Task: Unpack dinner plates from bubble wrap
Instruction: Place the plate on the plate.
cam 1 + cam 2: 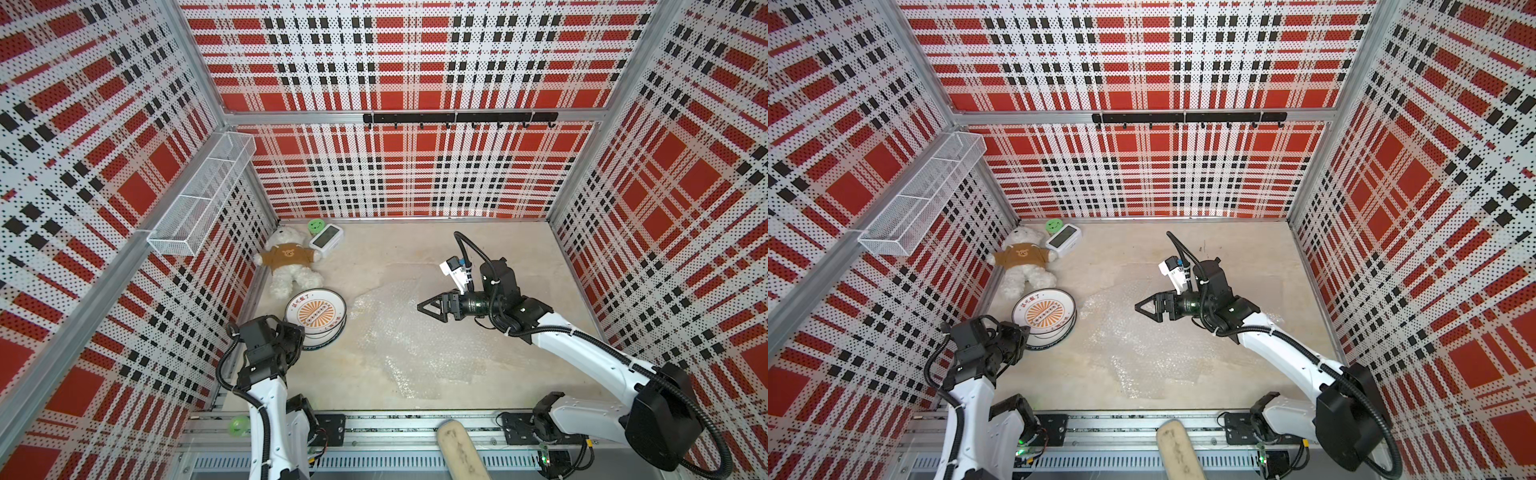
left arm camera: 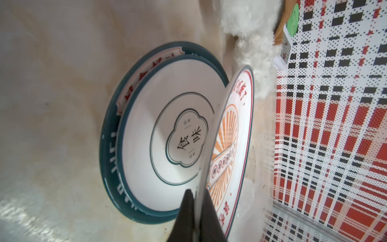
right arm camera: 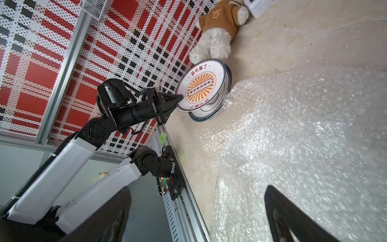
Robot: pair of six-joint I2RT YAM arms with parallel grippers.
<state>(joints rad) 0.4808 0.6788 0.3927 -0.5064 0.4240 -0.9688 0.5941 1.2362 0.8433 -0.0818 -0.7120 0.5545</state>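
I should next move my left gripper down, set the tilted sunburst plate onto the white plate with the dark emblem (image 1: 320, 339) (image 2: 167, 136) and let go, because that plate is below the gripper.
Near the left wall stands a stack of dinner plates (image 1: 328, 337). Its top plate, white with an orange sunburst (image 1: 316, 309) (image 1: 1044, 311) (image 3: 200, 86), is tilted up off the stack. My left gripper (image 2: 198, 192) (image 3: 181, 97) is shut on that plate's near rim. Below it lie a white plate with a dark central emblem (image 2: 167, 136) and a plate with a broad dark lettered rim (image 2: 109, 159). Bubble wrap (image 1: 399, 332) (image 1: 1133, 340) (image 3: 293, 136) lies spread flat mid-table. My right gripper (image 1: 420, 306) (image 1: 1137, 306) (image 3: 198, 201) hovers open above it, holding nothing.
A white teddy bear (image 1: 289, 262) lies just behind the plates, with a white clock (image 1: 326, 239) and a green disc (image 1: 316, 226) in the back left corner. A wire basket (image 1: 199, 195) hangs on the left wall. A beige brush (image 1: 459, 451) sits on the front rail.
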